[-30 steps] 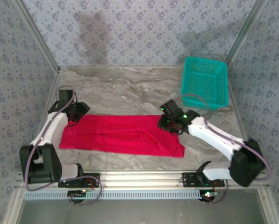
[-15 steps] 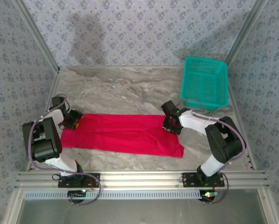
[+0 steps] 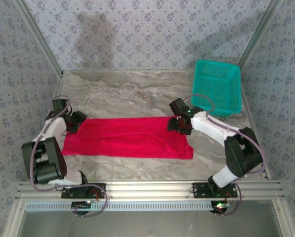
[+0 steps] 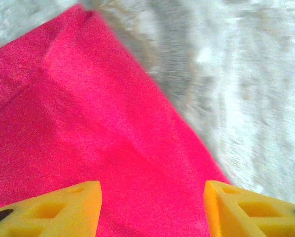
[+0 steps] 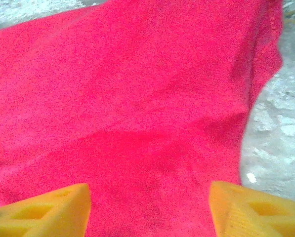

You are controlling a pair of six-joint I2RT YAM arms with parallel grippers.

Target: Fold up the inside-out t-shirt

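Note:
The creased cloth by the t-shirt's end (image 3: 182,138) (image 5: 154,217) lies just below my right gripper's open fingers, so the gripper lowers slightly back onto it next and closes.
The inside-out t-shirt (image 3: 127,138) lies flat as a long bright red strip across the middle of the marble table. My left gripper (image 3: 74,121) is low over its left end. In the left wrist view my left gripper (image 4: 151,200) stands open, its yellow fingertips (image 4: 73,202) apart over the t-shirt (image 4: 88,123), beside its edge. My right gripper (image 3: 179,124) hovers at the strip's far right corner. Seen from the right wrist, my right gripper (image 5: 148,200) is open too, with the t-shirt (image 5: 137,98) lying loose and creased beneath.
A teal mesh basket (image 3: 216,88) stands at the back right of the table (image 3: 132,94). Patterned walls close in the back and both sides. A metal rail runs along the near edge.
My right gripper has opened and let go of the cloth's right end. The left gripper has widened slightly and moved a little left. The strip's near edge now lies farther from the rail.

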